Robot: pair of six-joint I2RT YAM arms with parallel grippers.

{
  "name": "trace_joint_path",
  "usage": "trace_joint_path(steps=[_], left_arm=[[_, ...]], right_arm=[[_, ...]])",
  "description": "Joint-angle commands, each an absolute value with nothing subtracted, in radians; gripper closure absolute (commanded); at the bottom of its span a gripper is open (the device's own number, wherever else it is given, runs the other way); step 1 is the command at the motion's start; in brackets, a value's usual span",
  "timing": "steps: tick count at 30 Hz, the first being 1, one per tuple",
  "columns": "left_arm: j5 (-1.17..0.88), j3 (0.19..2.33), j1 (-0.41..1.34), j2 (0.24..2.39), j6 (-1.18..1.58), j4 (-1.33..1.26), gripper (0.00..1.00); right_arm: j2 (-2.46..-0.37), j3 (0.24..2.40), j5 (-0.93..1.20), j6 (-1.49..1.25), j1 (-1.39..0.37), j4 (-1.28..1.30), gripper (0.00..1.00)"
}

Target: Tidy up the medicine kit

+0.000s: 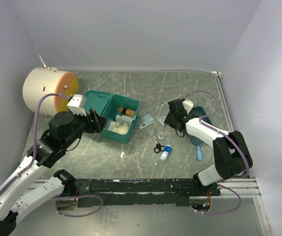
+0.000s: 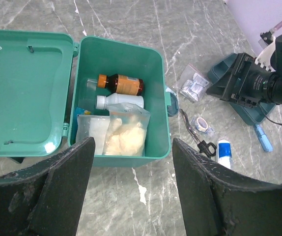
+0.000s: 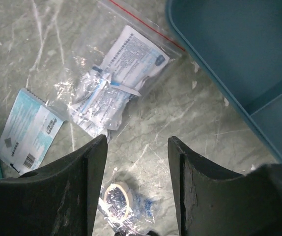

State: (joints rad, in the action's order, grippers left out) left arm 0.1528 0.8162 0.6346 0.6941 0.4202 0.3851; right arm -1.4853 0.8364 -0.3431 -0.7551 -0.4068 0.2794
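Observation:
I need to lower my right gripper onto the zip bag at its lower corner (image 1: 162,122) (image 3: 98,127), fingers astride it, and close, since the zip bag lies below, that corner of the bag nearest my open fingers.
The medicine kit (image 1: 123,119) is a teal box standing open, its lid (image 1: 97,100) laid back to the left. In the left wrist view the kit (image 2: 158,88) holds a brown bottle (image 2: 123,84), a white bottle (image 2: 120,102) and a bag of cotton (image 2: 125,135). My left gripper (image 1: 98,122) is open and empty just in front of the kit (image 2: 133,146). My right gripper (image 1: 169,119) is open and empty above the table (image 3: 137,142), between a zip bag of packets (image 3: 115,83) and a wrapped tape roll (image 3: 118,200).
A dark teal divided tray (image 3: 239,59) lies at the right, under my right arm (image 1: 195,138). Scissors (image 1: 158,149), a white-and-blue tube (image 1: 165,154) and a small blue item (image 1: 199,152) lie near it. A blue sachet (image 3: 30,130) lies beside the kit. A cream cylinder (image 1: 43,91) stands back left.

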Motion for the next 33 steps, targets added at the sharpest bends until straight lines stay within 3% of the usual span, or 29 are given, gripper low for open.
trace_joint_path(steps=[1,6,18,33], left_arm=[[0.135,0.825,0.635,0.698,0.425,0.336,0.25],[0.143,0.825,0.635,0.698,0.426,0.336,0.25],[0.155,0.824,0.634,0.695,0.430,0.341,0.25],[0.153,0.823,0.635,0.705,0.430,0.341,0.25]], right_arm=[[-1.474,0.797,-0.324,-0.943,-0.385,0.147,0.47],[-1.541,0.822,-0.283,-0.987,-0.372,0.093,0.44],[-1.610,0.824,-0.338,-1.079,-0.364,0.112,0.47],[-1.671,0.810,-0.310,-1.049,-0.352,0.072,0.71]])
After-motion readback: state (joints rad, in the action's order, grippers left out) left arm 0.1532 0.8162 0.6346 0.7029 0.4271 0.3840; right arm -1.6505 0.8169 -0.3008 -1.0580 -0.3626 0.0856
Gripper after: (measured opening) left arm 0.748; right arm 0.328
